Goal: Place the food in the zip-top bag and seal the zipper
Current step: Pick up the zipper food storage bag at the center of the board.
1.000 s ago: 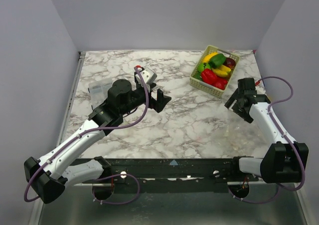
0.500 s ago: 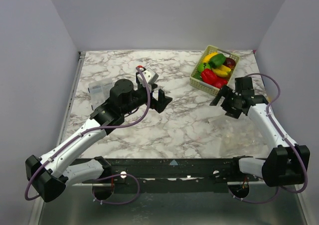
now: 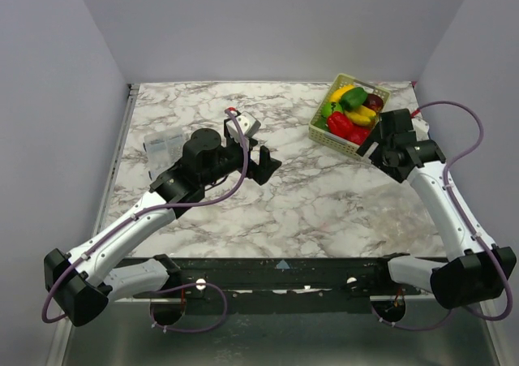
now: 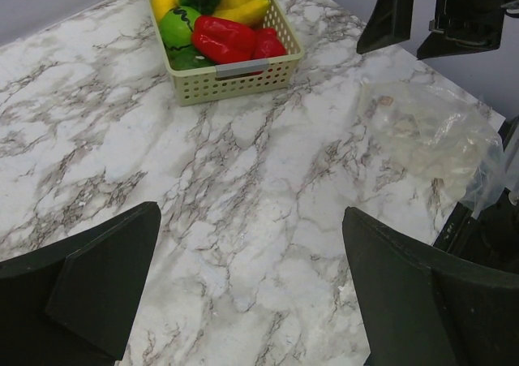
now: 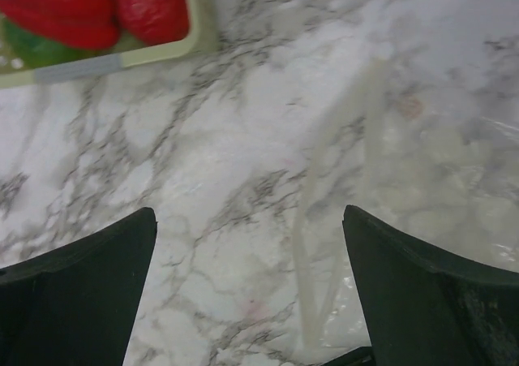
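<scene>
My right gripper moves down onto the zip-top bag's pale zipper (image 5: 301, 234) next, on the bag's edge facing the basket, since that zipper still lies below my open fingers.
The food lies in a pale-green basket (image 3: 336, 139) at the back right: red peppers (image 3: 340, 124), a green pepper (image 3: 353, 98) and a yellow banana (image 3: 362, 115). My right gripper (image 3: 379, 144) hovers open just right of the basket's near corner, holding nothing. Below it lies the clear zip-top bag (image 5: 430, 163), with its pale zipper (image 5: 308, 244) running between my fingers. The left wrist view shows the bag (image 4: 430, 135) flat and crinkled on the marble, right of the basket (image 4: 243, 74). My left gripper (image 3: 263, 161) stands open over bare marble at mid-table, empty.
A small clear packet (image 3: 164, 145) lies at the left side of the marble table (image 3: 308, 204). Grey walls close in the back and both sides. The red peppers (image 5: 73, 5) and the basket's wall (image 5: 105, 64) fill the top left of the right wrist view.
My right arm has swung from the table's right side up toward the basket. The left arm has shifted only slightly. Both grippers stayed open.
</scene>
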`<state>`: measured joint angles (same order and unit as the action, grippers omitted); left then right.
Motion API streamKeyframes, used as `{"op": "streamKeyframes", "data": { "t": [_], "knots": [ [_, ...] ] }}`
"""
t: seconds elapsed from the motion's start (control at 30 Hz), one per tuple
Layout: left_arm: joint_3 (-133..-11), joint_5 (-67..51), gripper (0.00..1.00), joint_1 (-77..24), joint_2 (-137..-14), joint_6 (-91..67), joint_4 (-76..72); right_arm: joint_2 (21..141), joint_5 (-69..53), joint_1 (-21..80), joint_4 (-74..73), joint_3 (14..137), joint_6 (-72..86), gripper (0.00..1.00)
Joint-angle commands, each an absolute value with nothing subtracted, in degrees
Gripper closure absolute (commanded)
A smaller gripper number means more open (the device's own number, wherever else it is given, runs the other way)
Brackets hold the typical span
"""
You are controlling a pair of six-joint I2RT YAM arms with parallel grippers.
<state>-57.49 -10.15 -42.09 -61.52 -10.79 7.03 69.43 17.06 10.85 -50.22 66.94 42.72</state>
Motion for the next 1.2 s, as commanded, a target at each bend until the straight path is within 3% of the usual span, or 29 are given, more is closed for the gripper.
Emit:
{"op": "streamKeyframes", "data": {
  "t": [0.0, 0.3, 0.43, 0.63, 0.93, 1.03, 1.07, 1.17],
  "knots": [
    [-58.63, -10.14, 0.04, -42.36, -61.54, -10.98, 8.33, 71.90, 36.78, 10.71, -60.34, 66.28, 45.99, 0.00],
    [-58.66, -9.58, 0.05, -42.36, -61.56, -11.12, 8.56, 90.97, 45.44, 10.70, -68.43, 70.31, 44.80, 0.01],
    [-57.78, -9.53, 0.05, -42.36, -61.02, -10.86, 7.50, 91.31, 47.70, 10.80, -69.29, 70.31, 45.42, 0.09],
    [-58.87, -10.54, 0.05, -42.36, -62.29, -11.95, 8.64, 92.15, 45.55, 10.73, -66.33, 68.99, 41.76, 0.28],
    [-59.45, -11.12, 0.08, -42.36, -62.72, -14.10, 8.26, 94.75, 45.69, 11.56, -65.31, 69.56, 40.57, 0.43],
    [-58.78, -10.04, 0.02, -42.36, -62.12, -15.57, 7.52, 95.24, 46.19, 12.89, -64.82, 69.37, 40.54, 0.59],
    [-58.96, -9.36, 0.01, -42.28, -62.06, -16.00, 7.83, 95.49, 46.40, 13.36, -64.67, 69.21, 40.56, 0.60],
    [-59.26, -7.66, 0.01, -41.74, -61.25, -19.15, 8.67, 95.96, 47.37, 14.20, -64.41, 68.53, 41.28, 0.76]
  ]
}}
